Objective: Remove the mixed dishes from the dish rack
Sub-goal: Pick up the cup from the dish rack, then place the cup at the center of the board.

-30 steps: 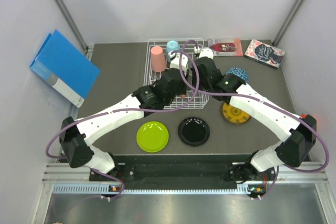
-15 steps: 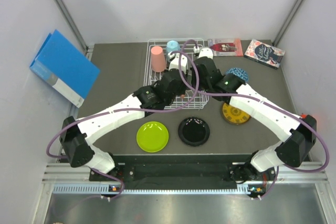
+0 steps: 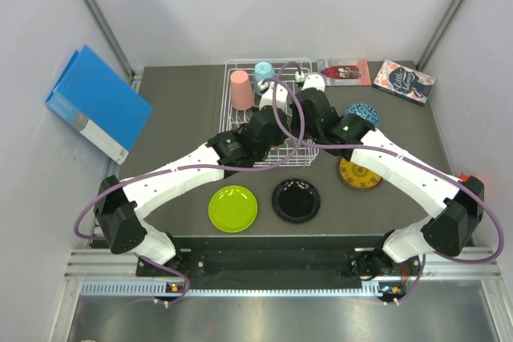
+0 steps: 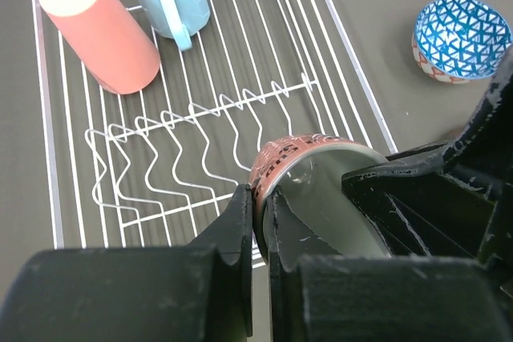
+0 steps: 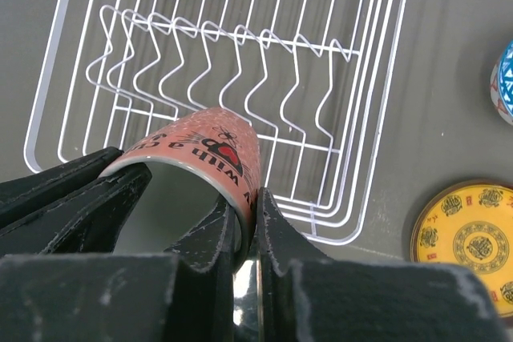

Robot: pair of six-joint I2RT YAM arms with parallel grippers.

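Note:
I will next carry the cup across with my left gripper, then lower and release it, as clear tabletop between binder and rack lies below, to the gripper's left in the top view.
A salmon cup with dark lettering (image 4: 300, 154) is held over the white wire dish rack (image 4: 200, 118), its open mouth toward both wrist cameras. My left gripper (image 4: 258, 198) is shut on one side of its rim. My right gripper (image 5: 247, 202) is shut on the opposite side of the rim of this cup (image 5: 200, 146). In the top view both grippers (image 3: 272, 106) (image 3: 300, 102) meet over the rack (image 3: 232, 118) and hide the cup. A pink cup (image 3: 240, 90) and a light blue mug (image 3: 264, 71) stand upside down at the rack's back.
A blue patterned bowl (image 3: 362, 111) and a yellow patterned plate (image 3: 359, 172) sit right of the rack. A black plate (image 3: 296, 200) and a lime-green plate (image 3: 232, 208) lie in front. A blue binder (image 3: 96, 102) leans at left, and books (image 3: 405, 80) lie at the back right.
Both grippers, now joined on the salmon cup, have barely shifted. Nothing else has moved.

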